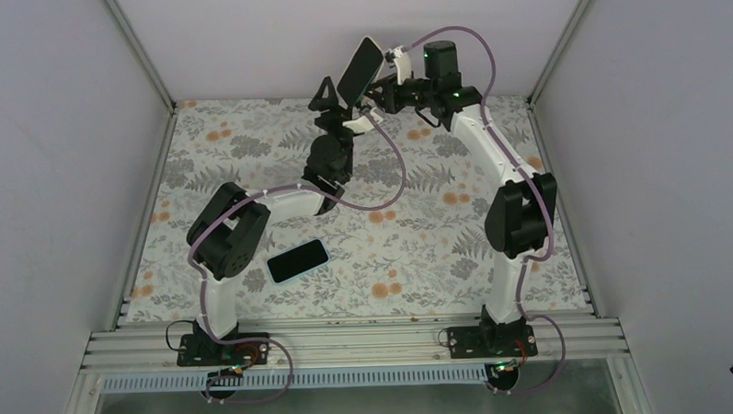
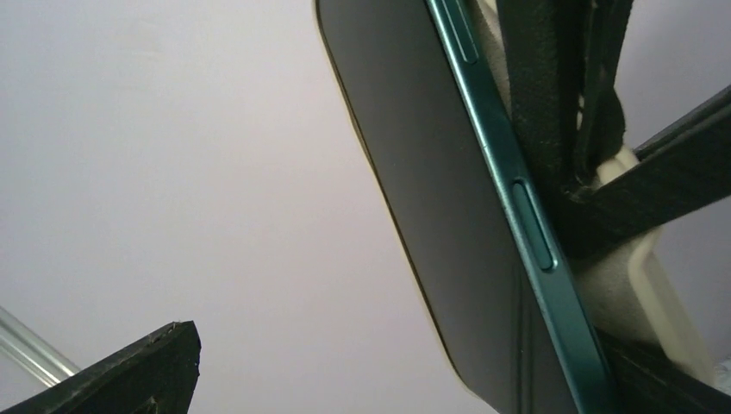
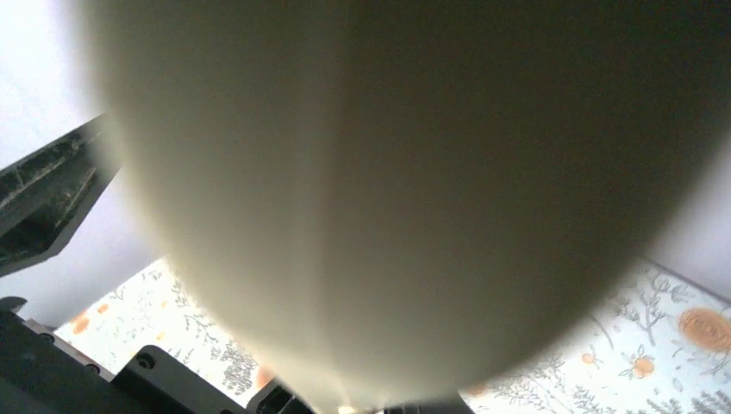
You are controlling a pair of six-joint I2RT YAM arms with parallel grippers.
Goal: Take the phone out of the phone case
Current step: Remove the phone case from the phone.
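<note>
The left gripper's open fingers are on either side of the phone's lower end (image 1: pixel 349 95) beside my right gripper, so my left gripper should next close on that end, before my right gripper comes away from the cream case.
A phone (image 1: pixel 360 67) with a dark screen is held tilted up in the air at the far middle of the table, between both arms. In the left wrist view its screen (image 2: pixel 431 198) and bare teal side edge with buttons (image 2: pixel 534 233) show. A cream case (image 2: pixel 642 285) sits behind it. My right gripper (image 1: pixel 384 94) is shut on the cream case, whose back (image 3: pixel 388 172) fills the right wrist view. My left gripper (image 1: pixel 343 105) is open just below the phone. One of its fingers (image 2: pixel 129 371) stands well apart from the screen.
A second phone (image 1: pixel 298 261) with a dark screen and a pale rim lies flat on the floral mat (image 1: pixel 420 251), near the left arm's elbow. Grey walls and metal rails close in the table on three sides.
</note>
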